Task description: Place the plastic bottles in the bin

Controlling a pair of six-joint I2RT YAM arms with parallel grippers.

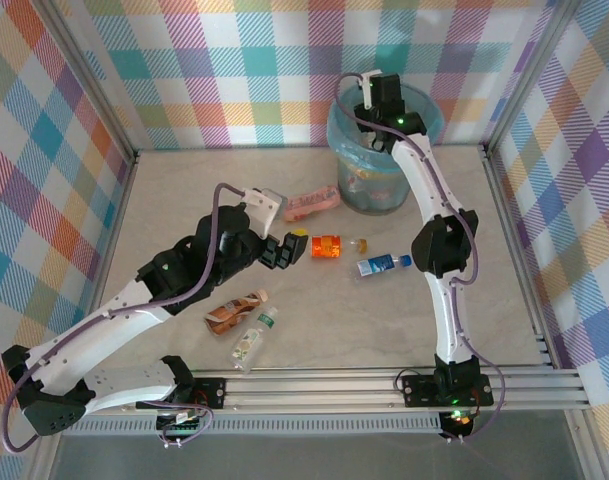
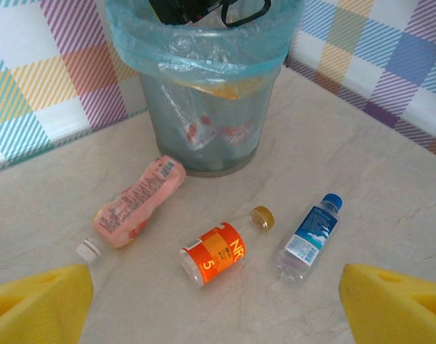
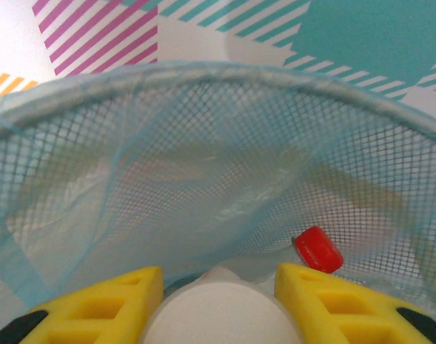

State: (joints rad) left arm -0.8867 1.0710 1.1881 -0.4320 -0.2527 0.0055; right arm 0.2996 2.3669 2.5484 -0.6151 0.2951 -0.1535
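Observation:
The bottle already hangs inside the rim of the lined bin, so my right gripper will move slightly over the bin's opening (image 1: 356, 118) (image 3: 228, 208) and open its fingers to let it go.
The bin (image 1: 340, 135) stands at the back of the table, lined with a light blue bag (image 3: 203, 143). My right gripper (image 1: 374, 105) hangs over its mouth, shut on a plastic bottle whose white rounded end (image 3: 221, 319) sits between the yellow fingers (image 3: 110, 301). A red cap (image 3: 318, 249) lies inside the bin. My left gripper (image 2: 218, 308) is open above the table, just short of an orange-labelled bottle (image 2: 219, 252). A pink bottle (image 2: 135, 204) lies to its left and a blue-capped bottle (image 2: 311, 236) to its right.
A brown bottle (image 1: 234, 313) and a clear white-capped bottle (image 1: 252, 338) lie near the front, beside my left arm. The checked walls close in the table on three sides. A metal rail (image 1: 384, 385) runs along the near edge.

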